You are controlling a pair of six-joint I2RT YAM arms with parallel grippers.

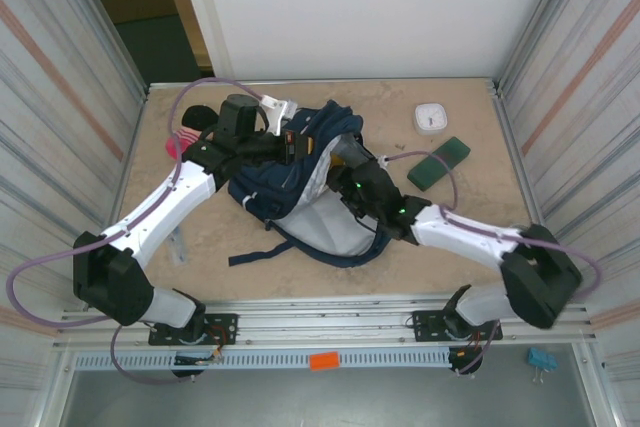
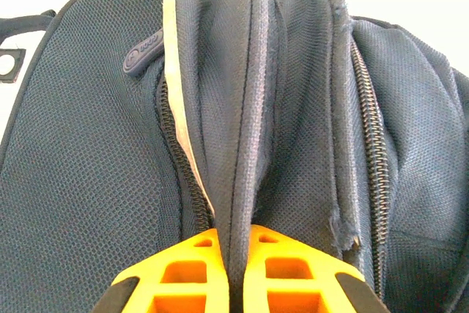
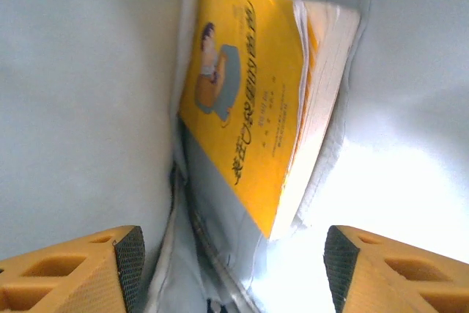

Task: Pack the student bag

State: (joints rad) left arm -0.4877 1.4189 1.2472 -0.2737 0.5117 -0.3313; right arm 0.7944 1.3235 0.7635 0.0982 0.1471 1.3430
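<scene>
My left gripper should lower the fold of the bag back over the bag's opening [image 1: 330, 224] and release it there next, as the yellow book is already inside against the lining.
The student bag [image 1: 270, 187], navy blue with a pale lining, lies in the middle of the table with its mouth held up. My left gripper [image 1: 291, 147] is shut on a fold of the bag's upper rim beside the zip; in the left wrist view the fabric fold [image 2: 227, 108] runs down between the orange fingers of the left gripper [image 2: 234, 247]. My right gripper [image 1: 350, 183] reaches into the bag's mouth. In the right wrist view the right gripper [image 3: 231, 254] is open, and a yellow book [image 3: 249, 100] rests just beyond it against the lining, apart from both pads.
A small white square device [image 1: 431, 115] and a dark green case [image 1: 438, 163] lie at the back right. A pink and black item [image 1: 186, 135] sits behind the left arm. Metal walls close in both sides. A loose strap [image 1: 262, 250] trails toward the front.
</scene>
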